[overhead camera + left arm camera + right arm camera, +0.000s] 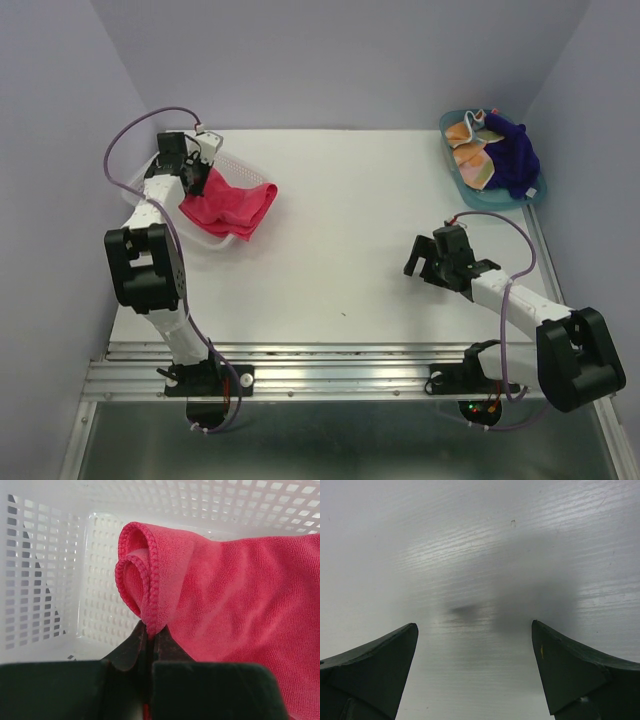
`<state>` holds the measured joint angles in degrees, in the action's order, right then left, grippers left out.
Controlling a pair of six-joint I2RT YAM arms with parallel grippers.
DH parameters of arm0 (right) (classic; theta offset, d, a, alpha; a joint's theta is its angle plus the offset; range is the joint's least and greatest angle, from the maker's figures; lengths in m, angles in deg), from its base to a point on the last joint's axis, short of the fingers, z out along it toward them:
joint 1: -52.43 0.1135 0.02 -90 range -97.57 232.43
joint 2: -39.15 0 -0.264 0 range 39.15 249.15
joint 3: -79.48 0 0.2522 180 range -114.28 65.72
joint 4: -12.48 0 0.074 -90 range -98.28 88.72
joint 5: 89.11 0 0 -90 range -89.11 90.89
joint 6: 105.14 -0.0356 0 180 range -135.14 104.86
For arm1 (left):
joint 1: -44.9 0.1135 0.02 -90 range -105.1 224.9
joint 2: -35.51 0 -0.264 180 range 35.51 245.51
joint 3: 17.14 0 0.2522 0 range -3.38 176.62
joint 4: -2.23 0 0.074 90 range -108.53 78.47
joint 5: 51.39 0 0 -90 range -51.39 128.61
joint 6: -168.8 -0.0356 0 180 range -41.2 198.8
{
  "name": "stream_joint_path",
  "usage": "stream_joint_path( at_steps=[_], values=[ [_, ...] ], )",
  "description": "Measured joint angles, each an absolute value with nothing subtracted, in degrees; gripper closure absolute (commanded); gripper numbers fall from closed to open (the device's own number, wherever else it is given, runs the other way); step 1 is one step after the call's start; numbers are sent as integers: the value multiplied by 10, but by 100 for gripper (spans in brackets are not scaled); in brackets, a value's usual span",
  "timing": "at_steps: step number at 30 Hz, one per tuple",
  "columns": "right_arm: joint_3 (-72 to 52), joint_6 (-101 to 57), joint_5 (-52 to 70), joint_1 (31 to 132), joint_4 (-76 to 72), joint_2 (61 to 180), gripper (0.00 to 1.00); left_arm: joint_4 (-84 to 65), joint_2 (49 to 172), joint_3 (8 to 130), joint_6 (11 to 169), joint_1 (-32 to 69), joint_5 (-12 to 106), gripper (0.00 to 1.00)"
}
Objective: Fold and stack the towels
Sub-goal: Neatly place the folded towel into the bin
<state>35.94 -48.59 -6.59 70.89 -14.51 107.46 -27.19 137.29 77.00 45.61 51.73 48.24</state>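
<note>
The loose end of the pink-red towel still hangs over the basket's rim, so the left gripper should go down next toward the basket end by the side [148, 182] [95, 587] and pull the towel inside.
The pink-red towel [232, 205] hangs into the white perforated basket [218, 239] at the far left, only its right edge over the rim. My left gripper [196, 172] is shut on a rolled hem of that towel [150, 580], over the basket [45, 580]. The orange polka-dot towel [472, 160] and the dark purple-blue towel [514, 157] lie crumpled in the teal tray [484, 195] at the far right. My right gripper [424, 258] is open and empty, low over bare table [475, 580], its fingertips [400, 645] wide apart.
The white table top [350, 250] lies between basket and tray. Purple-grey walls close the back and both sides. A metal rail with both arm bases [330, 375] runs along the near edge.
</note>
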Motion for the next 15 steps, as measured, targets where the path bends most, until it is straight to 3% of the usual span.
stream_joint_path(
  at_steps=[15],
  values=[
    [359,-486,-76,709,-145,1075,0,-267,1417,782,422,538,470,100]
  ],
)
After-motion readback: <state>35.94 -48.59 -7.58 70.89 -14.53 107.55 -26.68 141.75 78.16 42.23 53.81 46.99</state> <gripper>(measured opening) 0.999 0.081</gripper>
